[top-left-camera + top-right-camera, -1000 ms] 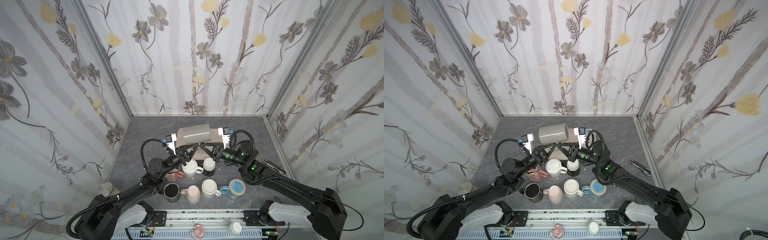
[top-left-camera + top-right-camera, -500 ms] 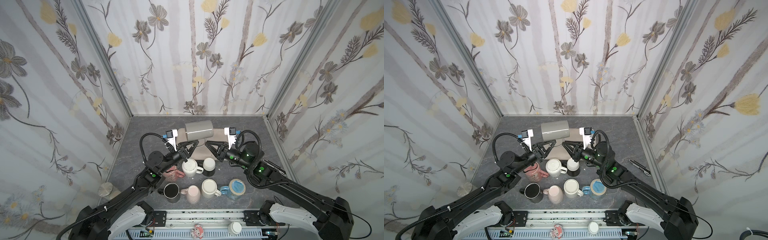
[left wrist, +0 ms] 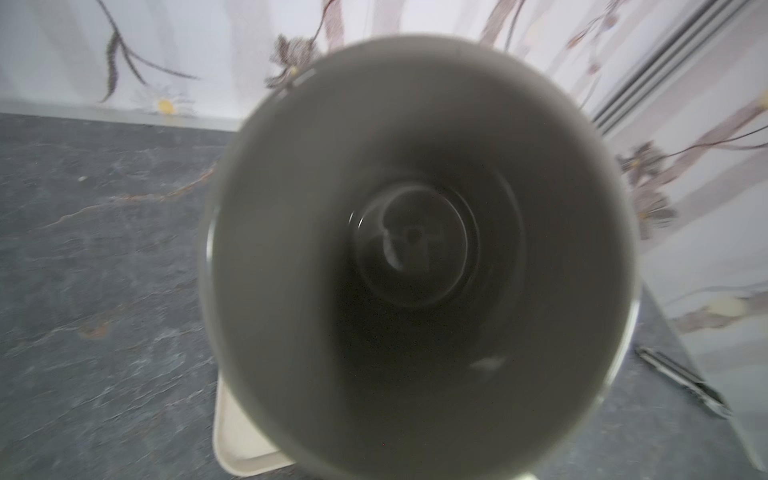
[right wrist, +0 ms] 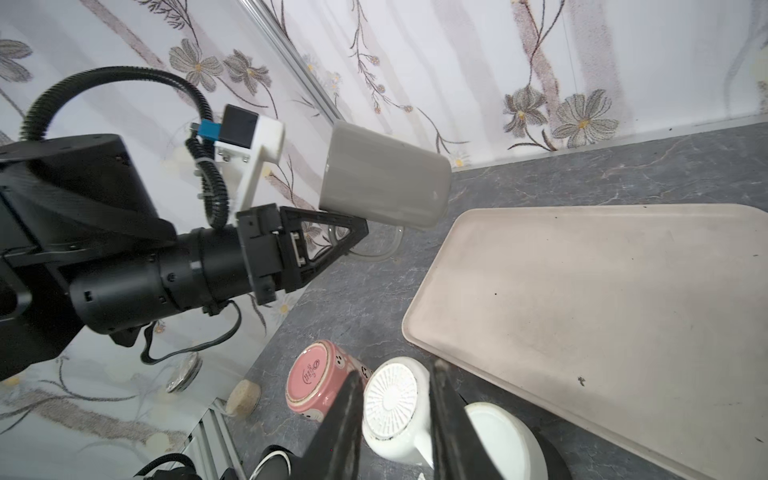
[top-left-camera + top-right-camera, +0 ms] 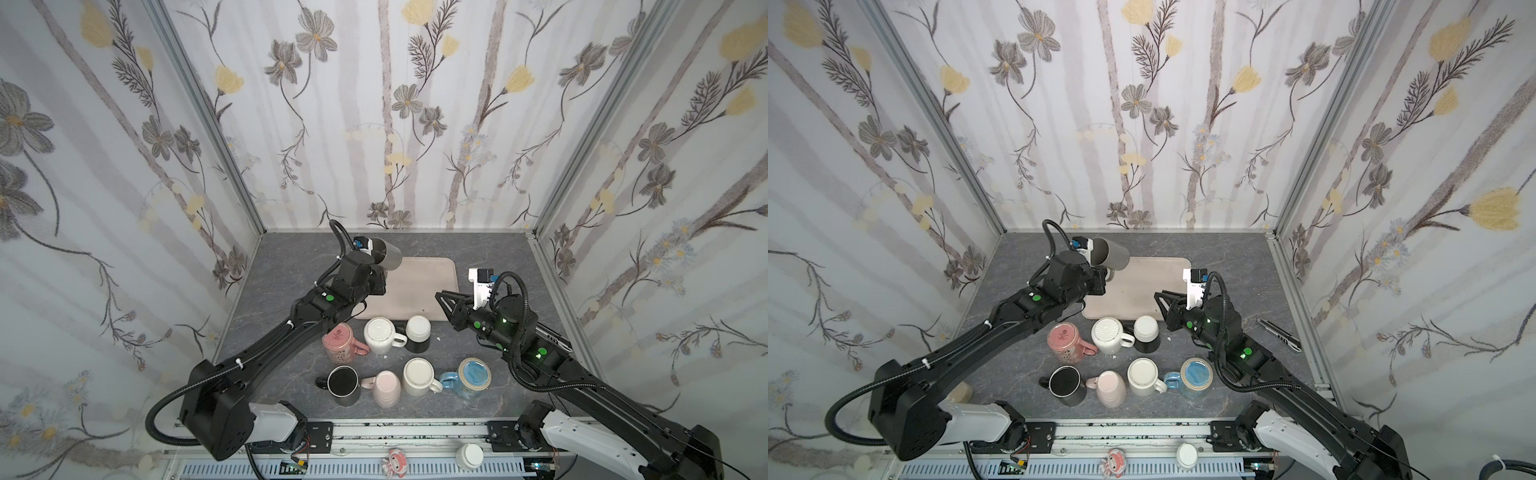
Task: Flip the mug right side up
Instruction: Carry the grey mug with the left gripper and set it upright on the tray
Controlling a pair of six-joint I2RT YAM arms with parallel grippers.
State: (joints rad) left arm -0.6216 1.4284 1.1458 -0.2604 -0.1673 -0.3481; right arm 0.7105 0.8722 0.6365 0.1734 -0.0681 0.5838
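My left gripper tips its fingers down next, as the mug hangs sideways. It then lowers to the tray's far corner and releases the handle.
The grey mug hangs on its side in the air over the back left corner of the beige tray. Its mouth faces the left wrist camera, so the dark inside of the mug fills that view and hides the fingers. In the right wrist view my left gripper is shut on the handle under the mug. My right gripper stands open and empty to the right of the tray, well apart from the mug.
In front of the tray stand several mugs: a pink one and a white one bottom up, a black one upright, a blue one. A dark pen-like tool lies by the right wall.
My right gripper has let go of the mug and drawn back to the right. My left gripper has carried the mug alone toward the back left.
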